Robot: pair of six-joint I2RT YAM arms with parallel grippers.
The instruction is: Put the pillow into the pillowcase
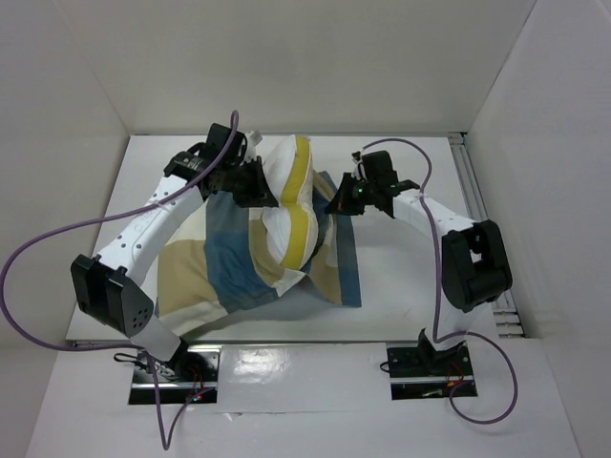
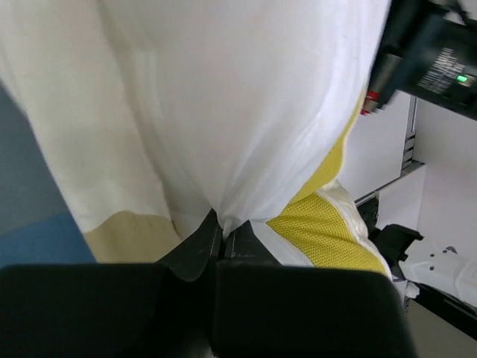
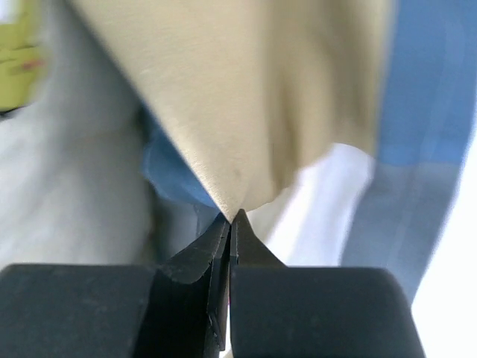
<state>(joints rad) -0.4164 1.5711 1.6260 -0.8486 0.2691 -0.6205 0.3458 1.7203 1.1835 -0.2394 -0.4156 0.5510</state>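
Observation:
The pillow is still exposed, so next I should push it down toward the pillowcase's opening (image 1: pixel 321 235), below my left gripper and to its right in the top view, and then release it.
The white pillow (image 1: pixel 284 205) with its yellow band (image 1: pixel 302 196) stands on edge at the table's middle, its lower end inside the blue, tan and cream pillowcase (image 1: pixel 224 272). My left gripper (image 1: pixel 256 186) is at the pillow's left side. In the left wrist view it (image 2: pixel 221 224) is shut on a pinch of the white pillow (image 2: pixel 246 97), with the pillowcase (image 2: pixel 45 239) at the left. My right gripper (image 1: pixel 340 204) is at the pillow's right side. In the right wrist view it (image 3: pixel 232 216) is shut on a tan fold of the pillowcase (image 3: pixel 246 97), beside the pillow (image 3: pixel 67 186).
The white table (image 1: pixel 410 277) is boxed in by white walls at the back and both sides. A metal rail (image 1: pixel 474 186) runs along the right edge. Purple cables (image 1: pixel 57 239) loop from both arms.

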